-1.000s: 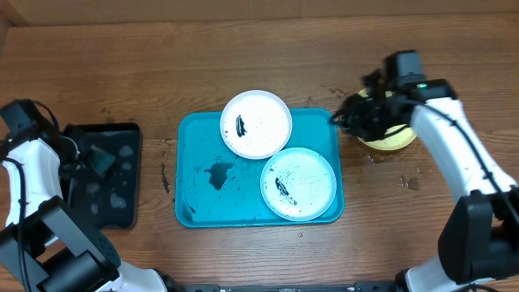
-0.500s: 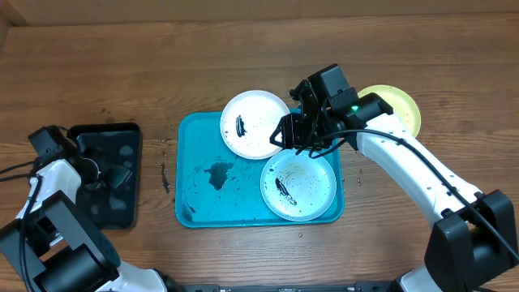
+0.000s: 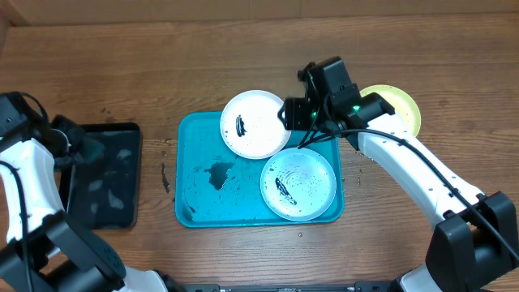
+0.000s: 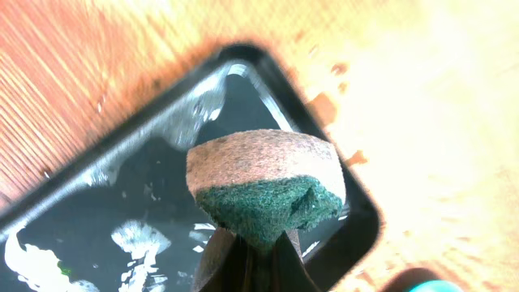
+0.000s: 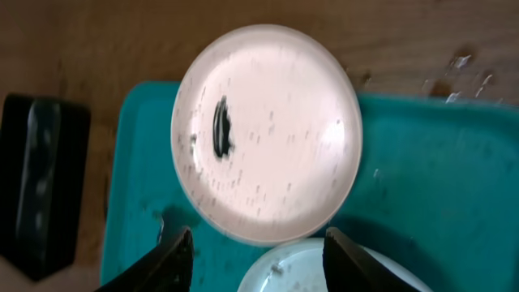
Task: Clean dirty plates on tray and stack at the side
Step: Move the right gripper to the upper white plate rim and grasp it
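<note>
Next, my right gripper's open fingers go down astride the white plate's edge (image 3: pixel 288 128) below it, facing the yellow-green plate and clear of the mint-rimmed plate (image 3: pixel 298 184).
The white plate (image 3: pixel 255 123) with a black smear lies across the far rim of the turquoise tray (image 3: pixel 195 195). The mint-rimmed plate (image 3: pixel 298 184), also smeared, sits in the tray's near right corner. A yellow-green plate (image 3: pixel 399 109) rests on the table right of the tray, partly behind my right arm. My right gripper (image 3: pixel 293 113) hovers open and empty over the white plate's right edge. From the right wrist, the white plate (image 5: pixel 268 134) fills the view above the gripper (image 5: pixel 259 251). My left gripper (image 4: pixel 258 243) is shut on a brown-and-green sponge (image 4: pixel 263 182) above the black tray (image 4: pixel 122 243).
The black tray (image 3: pixel 105 174) holds patches of water and stands left of the turquoise tray on the wooden table. A dark wet stain (image 3: pixel 217 173) marks the turquoise tray's floor. Water drops lie on the wood near the yellow-green plate.
My right arm left the yellow-green plate and swung left over the tray, ending above the white plate. My left gripper lifted the sponge up from the black tray.
</note>
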Robot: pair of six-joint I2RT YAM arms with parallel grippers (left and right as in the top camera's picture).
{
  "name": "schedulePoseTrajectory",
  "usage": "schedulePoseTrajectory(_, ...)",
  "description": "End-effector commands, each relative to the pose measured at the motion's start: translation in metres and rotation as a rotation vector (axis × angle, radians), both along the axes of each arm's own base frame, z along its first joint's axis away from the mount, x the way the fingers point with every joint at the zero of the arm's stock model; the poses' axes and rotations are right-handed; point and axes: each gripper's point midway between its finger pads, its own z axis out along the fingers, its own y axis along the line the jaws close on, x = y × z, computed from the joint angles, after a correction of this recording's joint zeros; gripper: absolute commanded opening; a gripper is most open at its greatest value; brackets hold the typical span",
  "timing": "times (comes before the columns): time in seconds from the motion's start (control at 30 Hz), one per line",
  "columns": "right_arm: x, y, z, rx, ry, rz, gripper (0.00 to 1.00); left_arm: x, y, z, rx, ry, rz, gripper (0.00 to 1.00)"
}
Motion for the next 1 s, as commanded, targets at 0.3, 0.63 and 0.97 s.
schedulePoseTrajectory(0.3, 0.046, -0.006, -0.075, -0.123, -0.012, -0.092, 0.47, -0.010, 0.006, 0.013, 0.041, 0.020, 0.027, 0.04)
schedulePoseTrajectory(0.63, 0.040, 0.007, -0.123, -0.113, 0.073, -0.048, 0.27, -0.014, 0.012, 0.013, 0.072, 0.039, 0.046, 0.04)
schedulePoseTrajectory(0.97, 0.022, 0.046, -0.110, 0.017, 0.128, 0.075, 0.04, 0.004, 0.001, 0.020, 0.015, -0.054, -0.008, 0.04)
